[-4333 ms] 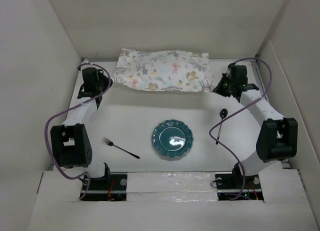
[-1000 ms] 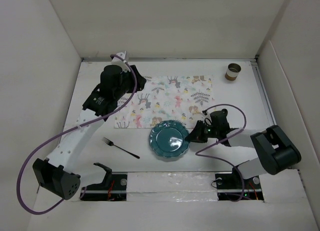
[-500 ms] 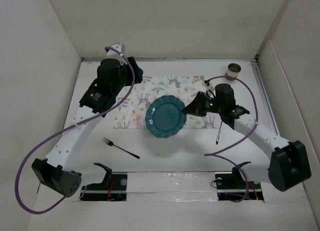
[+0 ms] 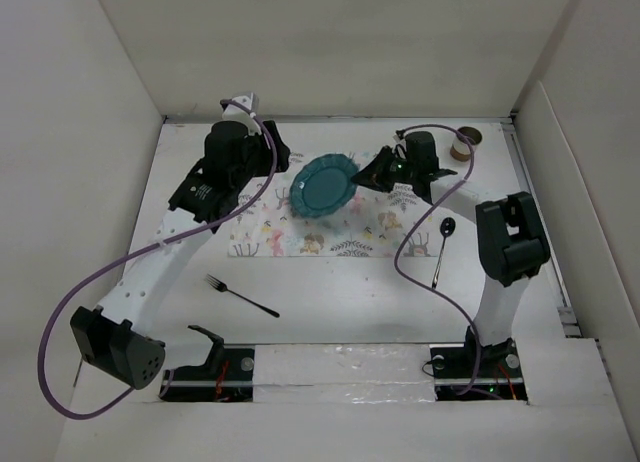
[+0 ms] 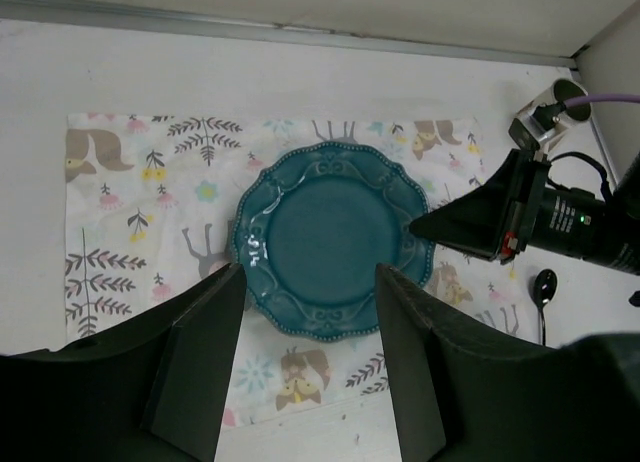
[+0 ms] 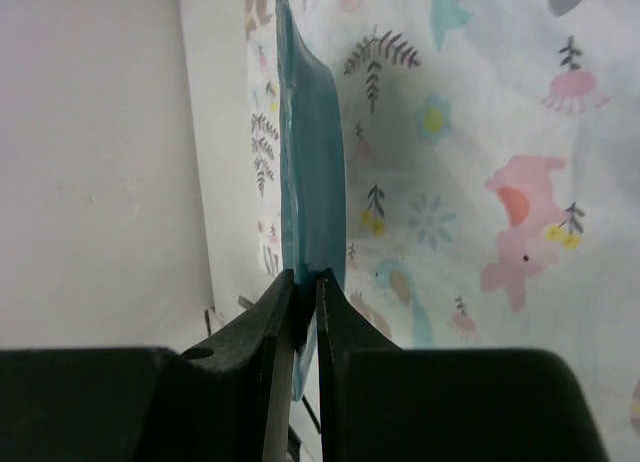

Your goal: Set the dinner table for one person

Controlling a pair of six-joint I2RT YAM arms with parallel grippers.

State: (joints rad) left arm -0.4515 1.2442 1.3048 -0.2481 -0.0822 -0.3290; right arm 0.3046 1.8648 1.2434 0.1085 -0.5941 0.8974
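Note:
The plate still hangs tilted above the floral placemat. My right gripper will next move down, lay the teal plate on the placemat's middle and release its rim.
A teal scalloped plate (image 4: pixel 323 185) hangs tilted above the floral placemat (image 4: pixel 300 232), which lies flat on the white dinner table (image 4: pixel 350 302). My right gripper (image 4: pixel 372 174) is shut on the plate's right rim; the right wrist view shows the plate (image 6: pixel 310 182) edge-on, pinched between the fingers of that gripper (image 6: pixel 305 277). My left gripper (image 4: pixel 275 162) hovers open over the placemat's back left, holding nothing. In the left wrist view, the left gripper (image 5: pixel 310 272) frames the plate (image 5: pixel 330 237) below it.
A black fork (image 4: pixel 241 296) lies on the table at the front left. A black spoon (image 4: pixel 441 247) lies to the right of the placemat. A small brown cup (image 4: pixel 466 142) stands at the back right corner. White walls enclose the table.

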